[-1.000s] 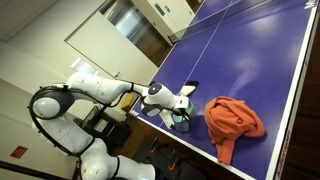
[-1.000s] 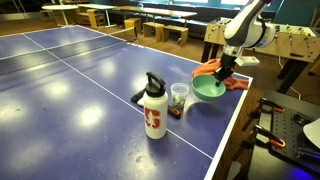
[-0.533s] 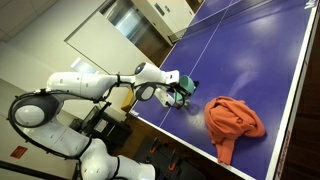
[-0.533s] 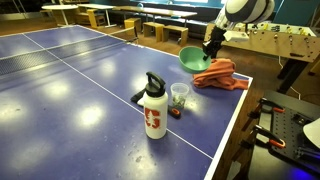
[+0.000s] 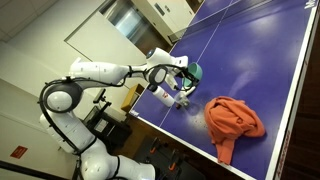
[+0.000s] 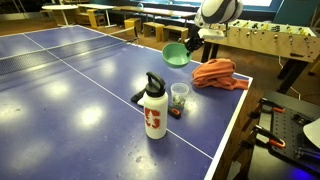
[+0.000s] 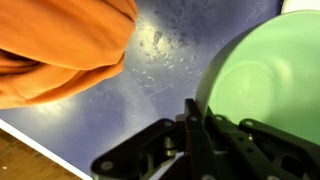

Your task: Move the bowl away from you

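My gripper needs to lower the bowl almost straight down next. Then it should let go of the bowl on the open table (image 5: 214, 79) beside the orange cloth.
The green bowl (image 6: 175, 54) hangs tilted in the air above the blue table, held by its rim. It also shows in an exterior view (image 5: 194, 71) and fills the right of the wrist view (image 7: 270, 80). My gripper (image 6: 188, 40) is shut on the bowl's rim; in the wrist view (image 7: 195, 125) one dark finger presses the rim edge. The bowl is above the table surface, past the orange cloth (image 6: 216, 73).
A white bottle (image 6: 153, 108) and a clear cup (image 6: 179, 98) stand near the table's edge. The orange cloth (image 5: 233, 120) lies at the corner, also in the wrist view (image 7: 60, 45). The blue table (image 6: 70, 80) stretches far beyond.
My gripper has lifted the bowl off the table beside the cloth and carried it up and farther over the table, past the cloth.
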